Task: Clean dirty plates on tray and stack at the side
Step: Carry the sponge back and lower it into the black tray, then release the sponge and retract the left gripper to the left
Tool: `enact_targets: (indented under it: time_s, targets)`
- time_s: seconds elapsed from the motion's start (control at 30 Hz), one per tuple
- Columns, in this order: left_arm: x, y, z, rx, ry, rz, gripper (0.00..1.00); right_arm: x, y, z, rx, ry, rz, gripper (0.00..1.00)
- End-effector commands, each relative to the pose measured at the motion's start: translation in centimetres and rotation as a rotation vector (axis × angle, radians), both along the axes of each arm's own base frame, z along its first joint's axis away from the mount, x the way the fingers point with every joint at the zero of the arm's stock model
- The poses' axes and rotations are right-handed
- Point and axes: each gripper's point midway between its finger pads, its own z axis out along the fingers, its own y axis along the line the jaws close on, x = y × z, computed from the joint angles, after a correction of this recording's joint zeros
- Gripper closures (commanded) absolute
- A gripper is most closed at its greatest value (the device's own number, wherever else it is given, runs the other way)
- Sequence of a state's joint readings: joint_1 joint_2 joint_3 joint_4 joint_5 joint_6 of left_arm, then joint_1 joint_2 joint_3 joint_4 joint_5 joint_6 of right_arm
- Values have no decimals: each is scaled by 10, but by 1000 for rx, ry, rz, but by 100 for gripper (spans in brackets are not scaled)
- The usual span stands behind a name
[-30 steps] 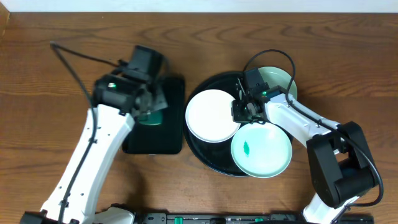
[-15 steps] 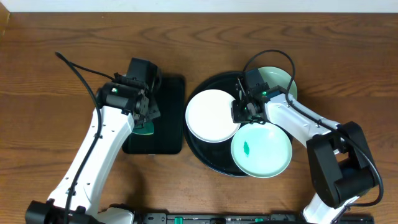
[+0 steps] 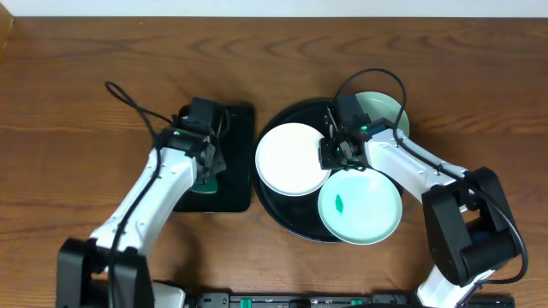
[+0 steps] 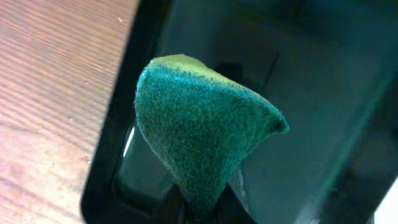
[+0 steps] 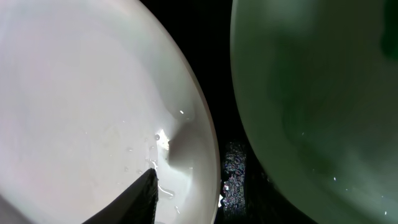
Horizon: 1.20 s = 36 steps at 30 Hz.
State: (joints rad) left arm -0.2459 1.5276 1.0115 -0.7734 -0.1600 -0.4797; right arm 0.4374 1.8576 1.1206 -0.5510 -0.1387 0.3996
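The sponge is hanging above the near end of the rectangular black tray, so I will lower the green sponge (image 4: pixel 199 124) toward the tray's bottom with my left gripper and open it.
The round black tray (image 3: pixel 276 208) holds three plates: a white plate (image 3: pixel 291 158) on the left, a mint plate (image 3: pixel 370 214) with a green smear at the front, and another mint plate (image 3: pixel 385 109) at the back right. My right gripper (image 3: pixel 333 155) stands open astride the white plate's right rim (image 5: pixel 208 143). One finger (image 5: pixel 137 199) is over the wet inside and the other is outside the rim, beside a mint plate (image 5: pixel 311 87). My left gripper (image 4: pixel 199 208) is shut on a green sponge (image 4: pixel 199 124), held over the rectangular black tray (image 3: pixel 235 128).
The rectangular tray (image 4: pixel 298 74) lies left of the round one, with bare wooden table (image 3: pixel 77 103) beyond it. Cables loop above both wrists. The right arm's base (image 3: pixel 467 231) stands at the front right, close to the round tray.
My left arm has swung in and carried the sponge a little toward the front of the rectangular tray. The right arm and all three plates stay where they were.
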Motion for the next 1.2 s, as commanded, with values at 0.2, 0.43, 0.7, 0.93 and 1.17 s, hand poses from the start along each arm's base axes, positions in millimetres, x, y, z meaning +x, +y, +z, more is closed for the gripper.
enact_targets:
  time_s: [0.2, 0.43, 0.7, 0.93, 1.17]
  targets:
    - [2, 2, -22, 31, 56, -35, 92, -3, 3, 0, -1, 1, 14, 58]
    - [-4, 4, -32, 41, 101, -36, 92, -2, 3, 0, 0, -2, 14, 57]
    - [-11, 6, -35, 49, 138, -36, 78, -2, 3, 0, 2, -5, 14, 58]
    - [-14, 6, -34, 52, 151, -35, 65, -3, 3, 0, -1, -1, 14, 59]
    - [2, 3, -8, 34, 72, -29, 64, -2, 3, 0, -7, -10, 44, 55]
